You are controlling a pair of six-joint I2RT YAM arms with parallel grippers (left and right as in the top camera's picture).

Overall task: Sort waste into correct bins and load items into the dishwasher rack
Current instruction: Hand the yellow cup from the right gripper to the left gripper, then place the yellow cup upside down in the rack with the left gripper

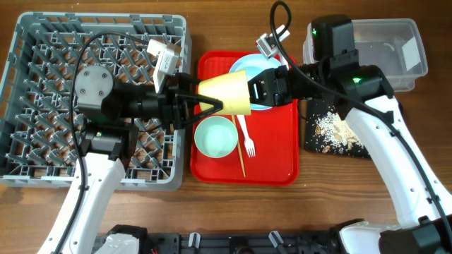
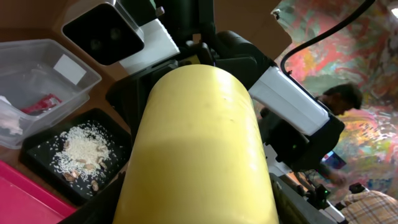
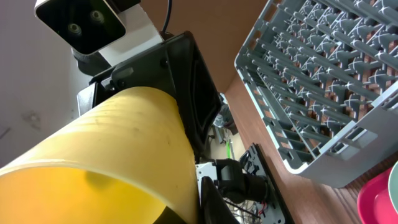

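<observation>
My left gripper swings over, tips downward and releases the cup [image 1: 227,93] next, since the grey rack's empty wires lie below and to the left in the overhead view.
The small yellow cup [image 1: 227,93] hangs sideways above the red serving tray, held between both arms. My right gripper [image 1: 256,89] is shut on its rim, one finger inside, as the right wrist view [image 3: 205,205] shows. My left gripper [image 1: 206,97] closes on its narrow end, with fingers against both sides of the yellow cup [image 2: 199,149]. The pale green bowl [image 1: 215,137], white fork [image 1: 246,135] and chopsticks [image 1: 241,159] lie on the red tray. A pale blue dish [image 1: 261,65] is partly hidden behind the right gripper. The grey rack [image 1: 42,42] is at the left.
The red serving tray [image 1: 279,144] sits in the middle. The black tray [image 1: 311,137] holds rice crumbs [image 2: 84,149]. The clear tub [image 1: 395,49] behind it holds the red packet [image 2: 42,102] and white napkin [image 2: 7,121]. The rack also shows in the right wrist view [image 3: 323,81].
</observation>
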